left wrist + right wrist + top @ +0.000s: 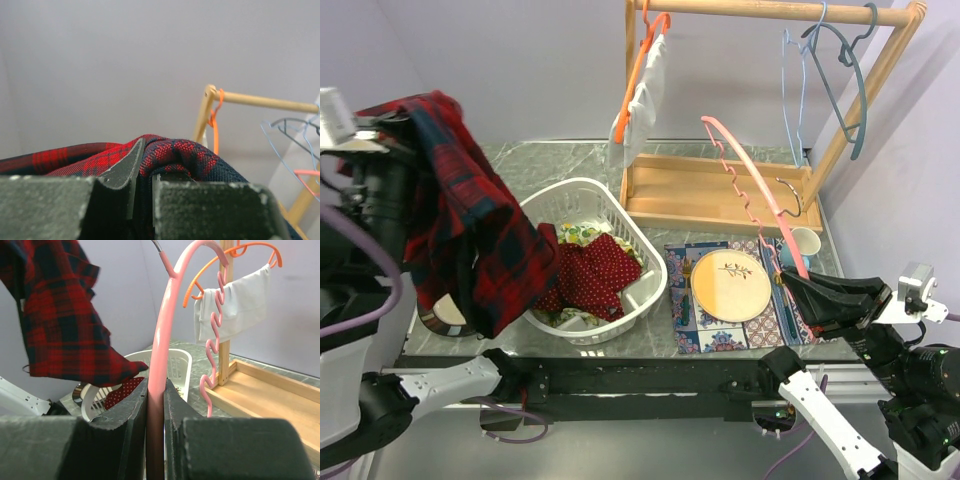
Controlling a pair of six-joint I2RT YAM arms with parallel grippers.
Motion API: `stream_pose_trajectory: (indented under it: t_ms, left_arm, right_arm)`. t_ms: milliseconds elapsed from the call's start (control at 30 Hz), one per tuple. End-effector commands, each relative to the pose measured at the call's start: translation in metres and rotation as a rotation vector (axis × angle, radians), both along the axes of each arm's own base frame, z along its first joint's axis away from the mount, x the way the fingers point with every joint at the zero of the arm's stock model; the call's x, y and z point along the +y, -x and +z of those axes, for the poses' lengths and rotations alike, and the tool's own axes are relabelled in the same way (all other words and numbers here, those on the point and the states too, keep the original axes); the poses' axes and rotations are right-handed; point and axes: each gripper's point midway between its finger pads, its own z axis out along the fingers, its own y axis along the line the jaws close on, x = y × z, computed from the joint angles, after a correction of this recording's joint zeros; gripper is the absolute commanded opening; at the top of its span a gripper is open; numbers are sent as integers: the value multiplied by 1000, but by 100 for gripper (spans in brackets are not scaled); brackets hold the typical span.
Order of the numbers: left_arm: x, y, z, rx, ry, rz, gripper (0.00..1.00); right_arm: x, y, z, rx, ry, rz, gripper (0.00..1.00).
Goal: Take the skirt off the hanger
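Observation:
The skirt hangs clear of the hanger. I will next swing my left gripper over the laundry basket and down, and let go of the skirt (pixel 470 225) onto the red dotted garment (pixel 592 275).
The red and navy tartan skirt (pixel 470 225) hangs from my left gripper (pixel 380 135) at the far left, lifted above the table; it also shows in the left wrist view (pixel 175 155) pinched between the jaws, and in the right wrist view (pixel 55 315). The skirt is apart from the pink hanger (pixel 750 180). My right gripper (pixel 798 285) is shut on the lower end of the pink hanger (pixel 165 340), holding it tilted over the placemat, hook end toward the wooden rack.
A white laundry basket (pixel 610 200) holds a red dotted garment (pixel 595 275). A plate (pixel 730 285) lies on a patterned placemat. A wooden rack (pixel 720 190) carries an orange hanger (pixel 635 85) with white cloth and blue hangers (pixel 840 70).

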Motion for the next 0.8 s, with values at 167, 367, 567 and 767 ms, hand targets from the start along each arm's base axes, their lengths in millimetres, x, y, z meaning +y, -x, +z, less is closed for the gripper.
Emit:
stream_pose_trajectory:
  t_ms: [167, 367, 567, 767]
  left_arm:
    - [-36, 5, 37, -74, 81, -198, 1]
    - [-40, -18, 3, 11, 59, -130, 1]
    - [-60, -60, -90, 212, -2, -49, 1]
    - [-93, -88, -222, 484, -6, -71, 1]
  right_arm:
    - [-2, 0, 24, -77, -56, -6, 0]
    - [-9, -1, 24, -81, -64, -41, 0]
    - [-11, -1, 23, -83, -61, -53, 0]
    - [-13, -2, 21, -86, -65, -68, 0]
